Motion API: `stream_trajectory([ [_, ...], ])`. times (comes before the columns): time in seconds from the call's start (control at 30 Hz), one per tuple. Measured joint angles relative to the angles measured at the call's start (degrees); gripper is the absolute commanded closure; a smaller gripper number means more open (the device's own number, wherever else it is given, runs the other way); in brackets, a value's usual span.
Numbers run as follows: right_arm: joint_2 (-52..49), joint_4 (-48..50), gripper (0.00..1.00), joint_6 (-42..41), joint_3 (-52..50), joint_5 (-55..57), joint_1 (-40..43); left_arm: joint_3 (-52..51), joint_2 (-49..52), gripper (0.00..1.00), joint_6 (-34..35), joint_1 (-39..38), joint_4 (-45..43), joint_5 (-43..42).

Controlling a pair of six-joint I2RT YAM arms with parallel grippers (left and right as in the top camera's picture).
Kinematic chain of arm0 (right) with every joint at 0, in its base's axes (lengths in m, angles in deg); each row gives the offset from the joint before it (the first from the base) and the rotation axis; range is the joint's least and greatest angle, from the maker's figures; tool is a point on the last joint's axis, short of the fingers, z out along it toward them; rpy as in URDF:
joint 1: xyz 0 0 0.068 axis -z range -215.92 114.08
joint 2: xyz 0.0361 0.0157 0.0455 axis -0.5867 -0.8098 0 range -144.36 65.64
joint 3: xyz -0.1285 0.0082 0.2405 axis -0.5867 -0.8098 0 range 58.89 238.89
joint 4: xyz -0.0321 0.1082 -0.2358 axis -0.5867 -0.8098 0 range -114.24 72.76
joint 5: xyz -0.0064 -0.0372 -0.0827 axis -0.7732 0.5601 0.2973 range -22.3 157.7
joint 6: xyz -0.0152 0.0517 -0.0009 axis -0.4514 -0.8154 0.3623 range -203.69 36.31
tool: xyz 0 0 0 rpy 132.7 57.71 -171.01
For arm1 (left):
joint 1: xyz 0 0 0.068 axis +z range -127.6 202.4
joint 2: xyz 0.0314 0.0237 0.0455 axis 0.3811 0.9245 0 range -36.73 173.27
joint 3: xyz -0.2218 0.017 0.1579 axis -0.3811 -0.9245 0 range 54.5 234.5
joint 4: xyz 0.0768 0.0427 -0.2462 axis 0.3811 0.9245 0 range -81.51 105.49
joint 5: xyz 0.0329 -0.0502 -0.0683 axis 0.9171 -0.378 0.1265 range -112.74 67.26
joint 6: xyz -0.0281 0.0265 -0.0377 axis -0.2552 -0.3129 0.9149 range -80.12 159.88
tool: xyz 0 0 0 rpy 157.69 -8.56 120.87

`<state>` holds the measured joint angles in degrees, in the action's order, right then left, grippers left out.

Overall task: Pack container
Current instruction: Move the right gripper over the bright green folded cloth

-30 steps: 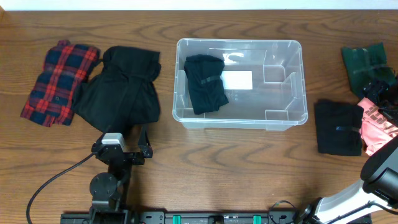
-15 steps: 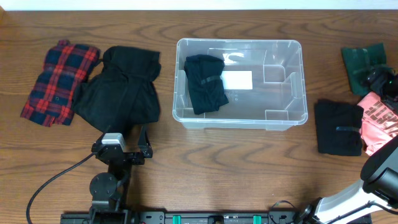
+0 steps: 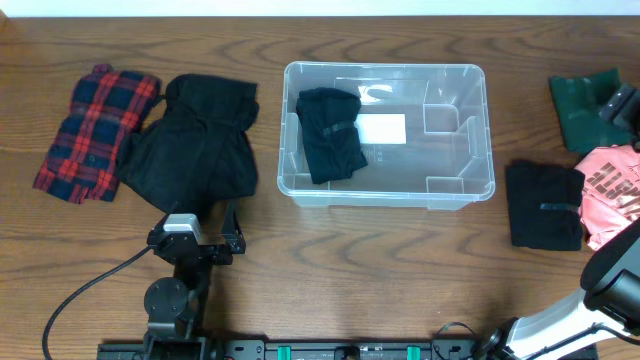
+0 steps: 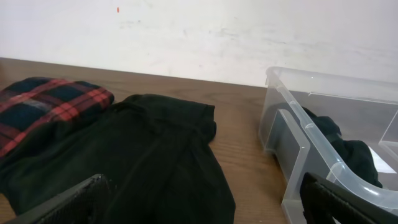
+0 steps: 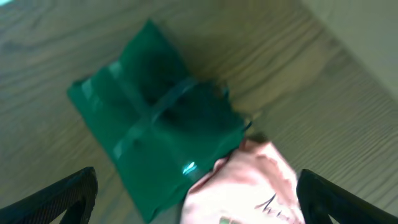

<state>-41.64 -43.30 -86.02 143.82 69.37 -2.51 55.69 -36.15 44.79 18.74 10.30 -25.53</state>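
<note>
My right gripper is open. The dark green garment lies folded and uncovered below, so I will go down onto its end [image 3: 592, 138] [image 5: 188, 140] beside the pink garment and close there.
The clear container [image 3: 385, 68] stands mid-table with a white label [image 3: 382, 128] on its base and a folded black garment [image 3: 330, 135] in its left half. In the left wrist view its near wall [image 4: 298, 149] is to the right, with that garment [image 4: 348, 149] inside. My left gripper [image 3: 222, 215] is open and raised over the near edge of a loose black garment [image 3: 195, 145], its fingers [image 4: 74, 202] empty. At the far right edge my right gripper [image 3: 625, 105] hangs open over a green folded garment [image 5: 155, 118] and a pink one [image 5: 249, 186], holding nothing.
A red plaid garment [image 3: 95, 133] lies left of the loose black one. On the right lie the green garment [image 3: 582, 105], the pink one [image 3: 610, 190] and a folded black one [image 3: 543, 205]. The right arm's base [image 3: 610, 290] fills the near right corner.
My right gripper has moved back and to the right, off the pink garment and over the green one's edge. The left arm and the garments have not moved.
</note>
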Motion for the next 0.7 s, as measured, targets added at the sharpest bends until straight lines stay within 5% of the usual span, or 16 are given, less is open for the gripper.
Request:
stream_trajectory([
  [0.7, -13.16, 13.42, 0.01, 8.22, -0.02, -5.35, 3.74, 0.00, 0.00, 0.02, 0.00, 0.00, 0.00, 0.00],
])
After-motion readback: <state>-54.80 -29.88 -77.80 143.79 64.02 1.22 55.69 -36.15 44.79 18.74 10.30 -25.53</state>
